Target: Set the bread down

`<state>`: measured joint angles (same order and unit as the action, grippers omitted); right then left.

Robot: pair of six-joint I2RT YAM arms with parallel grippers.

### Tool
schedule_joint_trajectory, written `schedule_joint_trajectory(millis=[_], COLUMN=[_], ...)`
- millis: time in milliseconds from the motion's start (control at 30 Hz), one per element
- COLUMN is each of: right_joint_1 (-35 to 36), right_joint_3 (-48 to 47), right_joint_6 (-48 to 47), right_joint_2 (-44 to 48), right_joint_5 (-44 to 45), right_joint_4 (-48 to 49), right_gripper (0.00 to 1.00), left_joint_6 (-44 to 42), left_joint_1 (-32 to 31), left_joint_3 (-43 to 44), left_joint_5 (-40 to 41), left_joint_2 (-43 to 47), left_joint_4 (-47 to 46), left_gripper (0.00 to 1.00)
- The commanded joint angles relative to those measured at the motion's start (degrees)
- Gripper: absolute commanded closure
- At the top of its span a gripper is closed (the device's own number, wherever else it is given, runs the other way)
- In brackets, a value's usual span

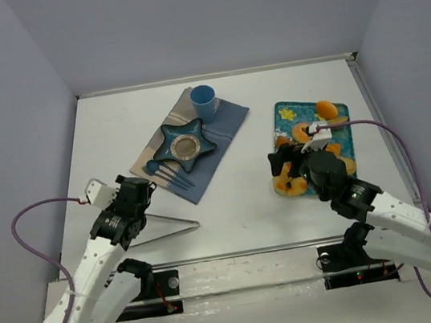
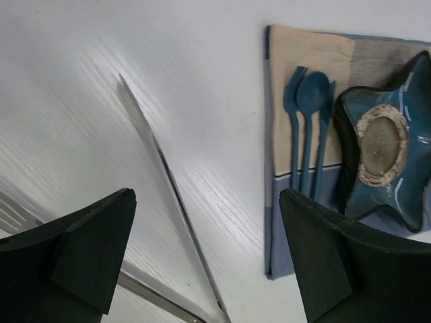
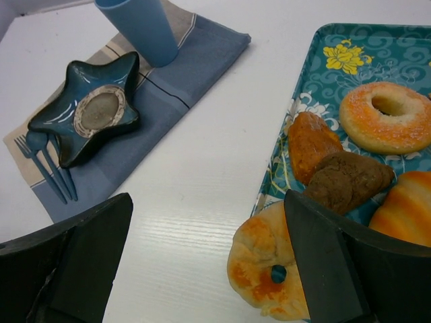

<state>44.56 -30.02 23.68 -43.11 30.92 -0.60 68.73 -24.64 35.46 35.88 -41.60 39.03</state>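
Note:
The left gripper lowers its open fingers astride the metal tongs' arm nearer the cloth (image 2: 173, 185) next, since that arm lies below it and already runs between them.
The bread (image 3: 347, 179) is a dark brown lump on the teal tray (image 3: 404, 57), wedged between a reddish-brown roll (image 3: 310, 140) and a striped orange bun (image 3: 407, 215). My right gripper (image 3: 209, 262) is open over the tray's left edge (image 1: 281, 111), nothing between its fingers; the bread lies just beyond its right finger (image 3: 330, 269). A pale pastry with a hole (image 3: 266, 266) sits under that finger. In the top view the right gripper (image 1: 285, 166) hides the bread. My left gripper (image 2: 209, 256) is open and empty above metal tongs (image 2: 168, 182).
A sugared ring donut (image 3: 384, 116) lies further back on the tray. A star-shaped blue dish (image 1: 184, 144), a blue cup (image 1: 204, 101) and blue cutlery (image 1: 167, 173) rest on a striped cloth (image 1: 225, 119) at centre. The tongs (image 1: 172, 225) lie by the left gripper (image 1: 146, 195).

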Motion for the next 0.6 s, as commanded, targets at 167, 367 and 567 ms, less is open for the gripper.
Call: schedule_joint_trajectory(millis=[167,367,567], right_joint_1=[0.09,0.09,0.09], right_joint_3=[-3.2,-3.03,-2.85], right_joint_6=[-1.62,-1.8,-0.92], right_joint_2=[-3.99,-4.35,-4.17], right_joint_5=[-3.05,-1.21,1.07], right_joint_4=[3.24,3.15,3.15], right_gripper=[0.0,0.0,0.0], left_joint_6=[-5.71,-8.17,-10.71], left_joint_1=[11.72,13.48,13.39], left_joint_3=[-4.7,-6.2,-7.25], left_joint_5=[-5.11,-9.42,-14.51], left_joint_2=[-9.01,-13.85,-18.15], left_joint_4=[-8.87,-14.85,-18.89], left_gripper=[0.01,0.19,0.31])
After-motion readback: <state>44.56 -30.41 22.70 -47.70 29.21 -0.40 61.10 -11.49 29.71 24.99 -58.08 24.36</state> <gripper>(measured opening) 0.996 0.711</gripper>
